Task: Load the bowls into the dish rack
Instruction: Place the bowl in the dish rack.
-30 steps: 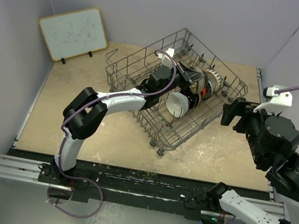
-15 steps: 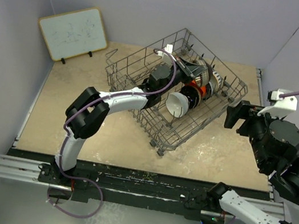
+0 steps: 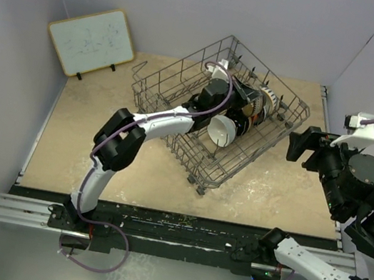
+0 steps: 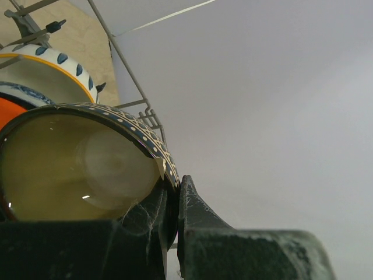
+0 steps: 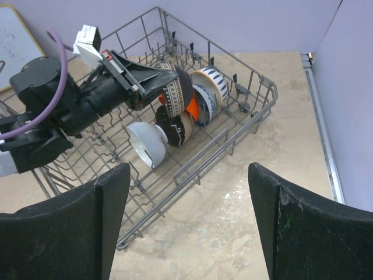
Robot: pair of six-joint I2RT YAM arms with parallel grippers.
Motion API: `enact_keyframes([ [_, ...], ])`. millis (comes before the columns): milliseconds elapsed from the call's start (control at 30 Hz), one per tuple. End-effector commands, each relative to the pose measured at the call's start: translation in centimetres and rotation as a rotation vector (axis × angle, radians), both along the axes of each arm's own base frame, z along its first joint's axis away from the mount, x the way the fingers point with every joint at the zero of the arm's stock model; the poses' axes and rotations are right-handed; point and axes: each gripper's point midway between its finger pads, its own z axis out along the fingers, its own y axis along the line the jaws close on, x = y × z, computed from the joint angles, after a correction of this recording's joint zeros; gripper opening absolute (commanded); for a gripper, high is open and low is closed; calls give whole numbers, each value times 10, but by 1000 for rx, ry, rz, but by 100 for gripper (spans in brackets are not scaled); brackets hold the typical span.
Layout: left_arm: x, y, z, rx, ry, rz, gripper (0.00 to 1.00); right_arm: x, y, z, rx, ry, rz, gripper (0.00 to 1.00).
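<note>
My left gripper moves outward past the standing bowls next and takes the brown bowl toward the rack's far corner, where the rack's wires stand empty.
The grey wire dish rack stands mid-table and also shows in the right wrist view. My left gripper reaches into it, shut on the rim of the brown bowl with the cream inside, held on its side; the grip shows close up, and the bowl also shows in the right wrist view. Standing in a row in the rack are the white bowl, the black bowl, the orange-red bowl and the blue-and-white bowl. A beige edge shows behind the black one. My right gripper is open and empty, right of the rack.
A white board leans on the back-left wall. Purple-grey walls close in the left, back and right sides. Bare beige tabletop lies below my right gripper, between the rack and the right wall.
My left gripper has carried the brown bowl right and farther into the rack, up to the row of bowls. My right gripper has drawn back to the right, away from the rack.
</note>
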Motion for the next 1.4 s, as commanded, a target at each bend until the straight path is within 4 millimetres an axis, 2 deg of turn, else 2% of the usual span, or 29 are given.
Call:
enact_keyframes([
  [0,15,10,89,-79,-181,18,0,1,-3,17,4,-36,-11,83],
  [167,43,23,92,-81,-195,51,0,2,-3,20,4,-40,-8,83],
  [333,58,32,102,-110,-254,66,0,2,-3,20,2,-40,-14,83],
  [700,101,32,94,-84,-258,103,0,1,-7,19,-8,-38,-27,83],
  [867,114,36,93,-127,-289,99,0,0,-8,17,-10,-36,-29,83],
  [1367,146,73,47,-186,-192,160,0,0,-8,12,-11,-32,-30,83],
])
